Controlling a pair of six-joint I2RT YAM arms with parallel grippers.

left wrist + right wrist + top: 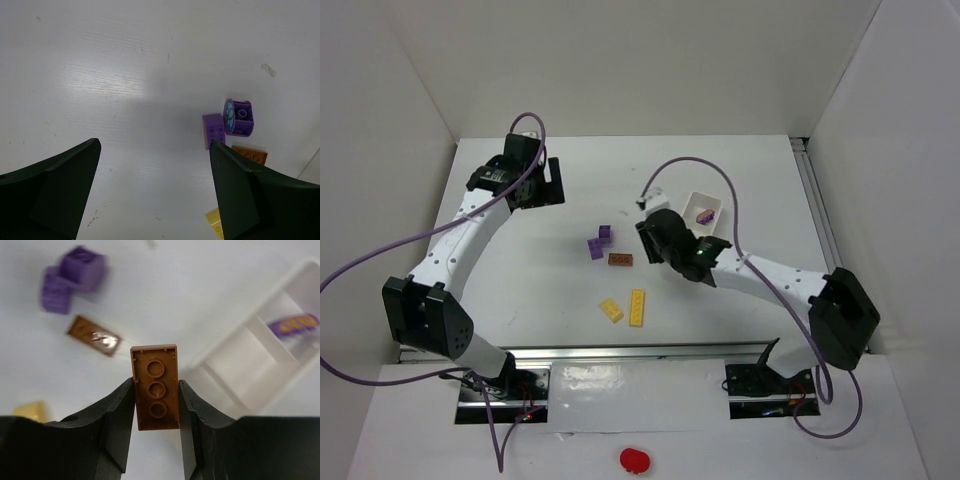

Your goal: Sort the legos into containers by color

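Observation:
My right gripper will move the brown-orange lego (pixel 156 387) to the right in the top view, over to the tray's empty middle section (pixel 250 362), and let go of it there.
My right gripper (pixel 156 400) is shut on a brown-orange lego (pixel 156 387), held above the table with its hollow underside toward the camera. In the top view this gripper (pixel 655 240) hangs just left of the white container tray (pixel 720 203). One tray compartment (pixel 270 342) holds a purple lego (pixel 292 324). On the table lie two purple legos (pixel 601 241), a second brown-orange one (pixel 620 260) and two yellow ones (pixel 637 307). My left gripper (pixel 552 180) stands open at the back left with nothing between its fingers (pixel 250 195); the purple legos (pixel 215 130) lie beyond it.
A small red blob (pixel 634 459) sits on the near ledge in front of the arm bases. White walls close in the table on the left, back and right. Purple cables loop over both arms.

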